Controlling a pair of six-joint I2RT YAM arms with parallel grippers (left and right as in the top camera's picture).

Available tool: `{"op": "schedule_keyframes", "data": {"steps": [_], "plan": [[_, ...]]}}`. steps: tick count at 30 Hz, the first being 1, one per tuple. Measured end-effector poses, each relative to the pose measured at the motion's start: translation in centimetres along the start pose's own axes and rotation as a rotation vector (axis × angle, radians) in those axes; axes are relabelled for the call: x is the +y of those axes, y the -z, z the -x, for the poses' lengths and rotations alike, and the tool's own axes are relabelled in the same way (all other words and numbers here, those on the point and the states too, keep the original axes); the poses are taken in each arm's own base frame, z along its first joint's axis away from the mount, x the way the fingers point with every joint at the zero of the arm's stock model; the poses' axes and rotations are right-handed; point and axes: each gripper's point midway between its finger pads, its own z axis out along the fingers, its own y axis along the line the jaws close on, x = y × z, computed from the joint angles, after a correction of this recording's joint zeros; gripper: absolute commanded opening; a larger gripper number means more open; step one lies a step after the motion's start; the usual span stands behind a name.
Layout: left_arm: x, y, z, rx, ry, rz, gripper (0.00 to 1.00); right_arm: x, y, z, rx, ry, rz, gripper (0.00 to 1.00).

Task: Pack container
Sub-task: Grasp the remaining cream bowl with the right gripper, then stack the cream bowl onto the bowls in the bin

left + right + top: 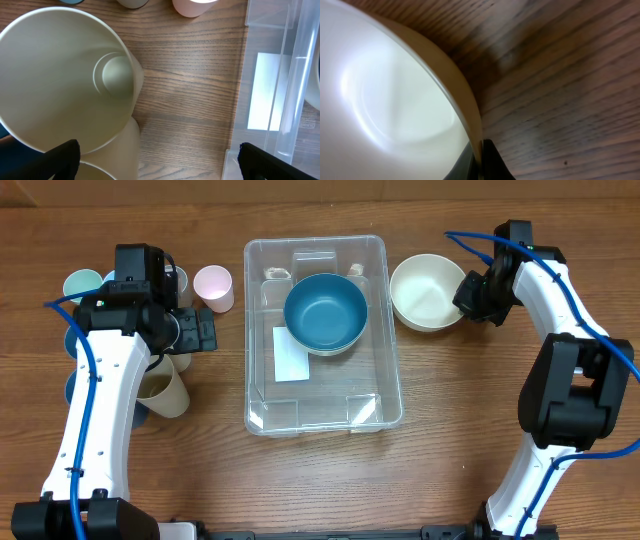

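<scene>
The blue bowl (326, 313) is open and empty, so the robot's right gripper will next lift the cream bowl over the side of the container, then lower it into the blue bowl.
The clear plastic container (322, 330) sits mid-table with a blue bowl (325, 312) inside it, toward the back. A cream bowl (427, 292) stands just right of the container. My right gripper (468, 292) is shut on that bowl's right rim; the right wrist view shows the rim (472, 127) pinched between the two fingers, right gripper (481, 162). My left gripper (205, 330) hangs open left of the container, over the beige cups (165, 388). The left wrist view shows a beige cup (65, 80) below, the left gripper (157, 160) wide apart, and the container's wall (287, 75) at right.
A pink cup (214, 286) stands left of the container at the back. Light blue cups (84, 284) cluster at the far left behind my left arm. A white label (290, 353) shows on the container's base.
</scene>
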Motion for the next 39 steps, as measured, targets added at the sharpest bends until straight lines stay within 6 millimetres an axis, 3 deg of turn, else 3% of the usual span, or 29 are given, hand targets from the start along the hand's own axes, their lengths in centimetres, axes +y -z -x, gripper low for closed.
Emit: {"op": "schedule_keyframes", "data": {"steps": [4, 6, 9, 11, 12, 14, 16, 17, 19, 22, 26, 29, 30, 32, 35, 39], "plan": [[0.0, 0.0, 0.0, 0.0, 0.0, 0.0, 1.0, -1.2, 0.6, -0.6, 0.018, -0.006, -0.067, 0.04], [0.0, 0.0, 0.0, 0.0, 0.0, 0.0, 1.0, -1.4, 2.3, -0.5, -0.001, -0.004, -0.09, 0.04], [0.0, 0.0, 0.0, -0.001, 0.0, 0.0, 1.0, 0.1, 8.6, 0.4, -0.126, 0.016, -0.044, 0.04], [0.0, 0.0, 0.0, 0.0, 0.0, 0.0, 1.0, 2.5, 16.3, 0.2, -0.287, 0.058, 0.045, 0.04], [0.0, 0.0, 0.0, 0.0, 0.0, 0.0, 1.0, 4.1, 20.3, -0.8, -0.368, 0.095, 0.098, 0.04], [0.0, 0.0, 0.0, 0.0, 0.0, 0.0, 1.0, 6.8, 25.5, -3.5, -0.461, 0.172, 0.183, 0.04], [0.0, 0.0, 0.0, 0.0, 0.0, 0.0, 1.0, 9.8, 28.6, -7.3, -0.493, 0.276, 0.266, 0.04], [0.0, 0.0, 0.0, 0.0, 0.0, 0.0, 1.0, 11.2, 28.8, -8.8, -0.483, 0.321, 0.291, 0.04], [0.0, 0.0, 0.0, 0.0, 0.0, 0.0, 1.0, 13.6, 27.3, -10.8, -0.435, 0.392, 0.31, 0.04], [0.0, 0.0, 0.0, 0.0, 0.0, 0.0, 1.0, 16.4, 21.7, -12.3, -0.338, 0.437, 0.281, 0.04], [0.0, 0.0, 0.0, 0.0, 0.0, 0.0, 1.0, 17.4, 13.3, -13.1, -0.198, 0.462, 0.181, 0.04], [0.0, 0.0, 0.0, 0.0, 0.0, 0.0, 1.0, 17.3, 8.8, -12.6, -0.138, 0.456, 0.13, 0.04], [0.0, 0.0, 0.0, 0.0, 0.0, 0.0, 1.0, 17.8, 8.1, -12.5, -0.134, 0.466, 0.142, 0.06], [0.0, 0.0, 0.0, 0.0, 0.0, 0.0, 1.0, 18.2, 7.7, -12.6, -0.124, 0.477, 0.159, 0.31], [0.0, 0.0, 0.0, 0.0, 0.0, 0.0, 1.0, 18.4, 7.7, -12.9, -0.11, 0.492, 0.172, 0.38], [0.0, 0.0, 0.0, 0.0, 0.0, 0.0, 1.0, 17.0, 7.4, -14.1, -0.049, 0.491, 0.132, 0.42]]}}
